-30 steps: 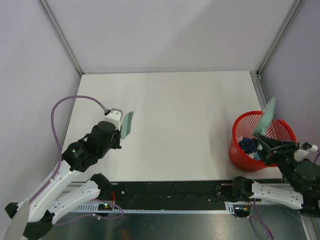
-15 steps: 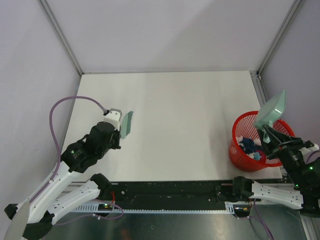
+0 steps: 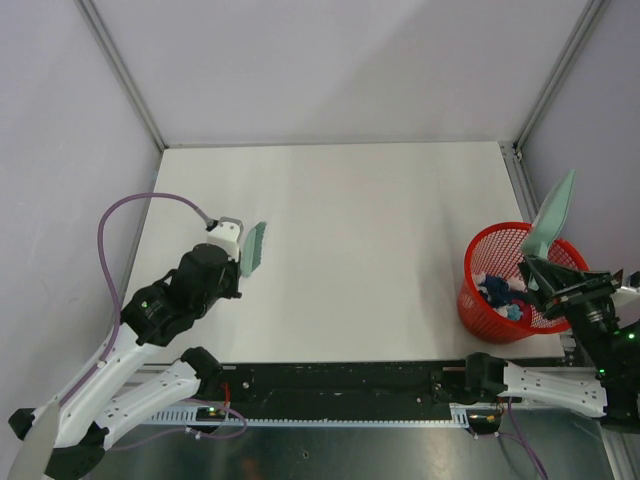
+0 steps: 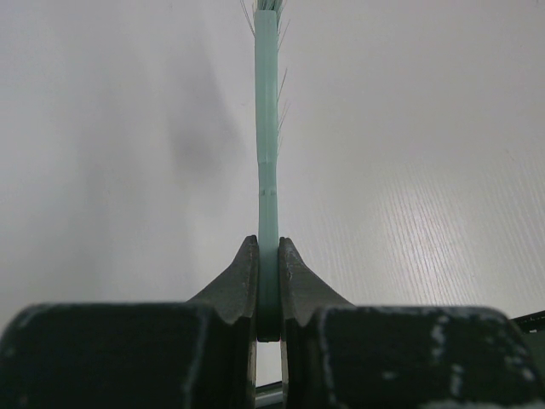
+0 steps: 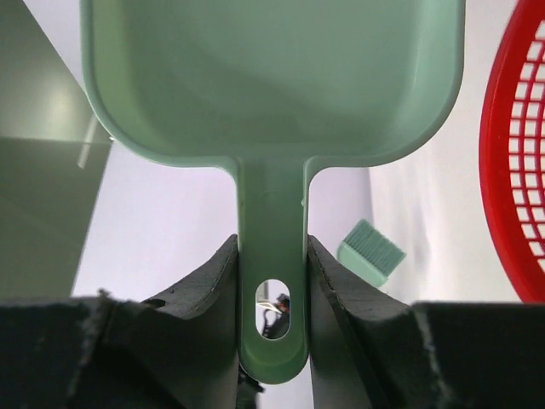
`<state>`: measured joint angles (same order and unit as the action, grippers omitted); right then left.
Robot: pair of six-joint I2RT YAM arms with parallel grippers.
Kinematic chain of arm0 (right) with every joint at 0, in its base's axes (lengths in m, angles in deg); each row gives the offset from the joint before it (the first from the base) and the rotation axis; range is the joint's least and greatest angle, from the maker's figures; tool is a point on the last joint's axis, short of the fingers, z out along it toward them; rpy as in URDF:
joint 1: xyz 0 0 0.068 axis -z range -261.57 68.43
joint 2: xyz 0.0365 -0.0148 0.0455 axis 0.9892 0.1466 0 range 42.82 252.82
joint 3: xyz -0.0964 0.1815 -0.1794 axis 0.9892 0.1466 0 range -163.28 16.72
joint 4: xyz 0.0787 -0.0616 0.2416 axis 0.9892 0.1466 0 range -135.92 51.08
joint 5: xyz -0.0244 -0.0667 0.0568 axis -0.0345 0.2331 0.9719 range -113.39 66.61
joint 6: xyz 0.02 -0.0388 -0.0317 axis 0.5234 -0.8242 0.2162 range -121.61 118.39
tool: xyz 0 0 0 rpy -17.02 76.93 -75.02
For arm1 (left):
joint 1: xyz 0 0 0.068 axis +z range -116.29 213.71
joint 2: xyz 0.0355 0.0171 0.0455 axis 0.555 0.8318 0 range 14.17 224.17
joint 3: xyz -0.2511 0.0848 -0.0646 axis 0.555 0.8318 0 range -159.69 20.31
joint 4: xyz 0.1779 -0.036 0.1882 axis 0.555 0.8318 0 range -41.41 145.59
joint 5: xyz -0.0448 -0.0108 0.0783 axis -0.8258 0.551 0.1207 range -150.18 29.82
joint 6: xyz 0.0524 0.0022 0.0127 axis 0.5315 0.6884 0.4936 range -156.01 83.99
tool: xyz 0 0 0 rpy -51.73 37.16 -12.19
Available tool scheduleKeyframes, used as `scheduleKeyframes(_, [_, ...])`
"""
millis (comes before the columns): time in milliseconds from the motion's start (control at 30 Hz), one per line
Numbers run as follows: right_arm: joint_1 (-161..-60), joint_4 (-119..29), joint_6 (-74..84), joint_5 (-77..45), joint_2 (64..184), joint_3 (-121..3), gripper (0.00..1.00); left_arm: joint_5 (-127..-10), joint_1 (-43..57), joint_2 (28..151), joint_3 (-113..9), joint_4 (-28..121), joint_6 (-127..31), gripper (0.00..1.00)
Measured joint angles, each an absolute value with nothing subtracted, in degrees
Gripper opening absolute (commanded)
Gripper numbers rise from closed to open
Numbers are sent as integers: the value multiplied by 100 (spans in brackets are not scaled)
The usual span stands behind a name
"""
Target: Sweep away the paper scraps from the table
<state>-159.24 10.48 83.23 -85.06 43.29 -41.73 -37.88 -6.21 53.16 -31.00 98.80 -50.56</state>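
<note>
The robot's right gripper should next swing across and down to release the dustpan (image 3: 552,220) on the bare middle of the tabletop, since that spot lies below the gripper, to its left in the top view.
Dark blue paper scraps (image 3: 497,290) lie inside the red mesh basket (image 3: 482,258) at the table's right edge. The white table (image 3: 360,240) shows no loose scraps. My left gripper (image 3: 232,243) is shut on the pale green brush (image 3: 254,250), held over the table's left side; the left wrist view shows the brush (image 4: 267,128) edge-on between the fingers. My right gripper (image 3: 535,275) is shut on the handle of the pale green dustpan (image 3: 552,220), which is raised and tilted above the basket's far right rim. The right wrist view shows the dustpan (image 5: 272,77) with an empty scoop.
Metal frame posts and grey walls enclose the table on three sides. The basket also shows at the right edge of the right wrist view (image 5: 511,170). A black rail (image 3: 340,385) runs along the near edge between the arm bases.
My right gripper has lifted the dustpan up out of the basket and swung it right, above the rim. The left arm and brush have stayed still.
</note>
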Motion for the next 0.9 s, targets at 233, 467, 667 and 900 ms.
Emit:
scheduleKeyframes(233, [-15996, 963, 6782, -8643, 5776, -5275, 0, -3786, -621, 5313, -3100, 9880, -5056, 0])
scheduleKeyframes(467, [-15937, 1188, 6032, -8510, 8115, -5721, 0, -3783, -621, 5311, -3100, 9880, -5056, 0])
scheduleKeyframes(667, [-14899, 1444, 5868, -7417, 9461, -5730, 0, -3781, -621, 5311, -3100, 9880, -5056, 0])
scheduleKeyframes(900, [-14232, 1634, 5870, -6178, 10716, -5719, 0, -3762, -621, 5311, -3100, 9880, -5056, 0])
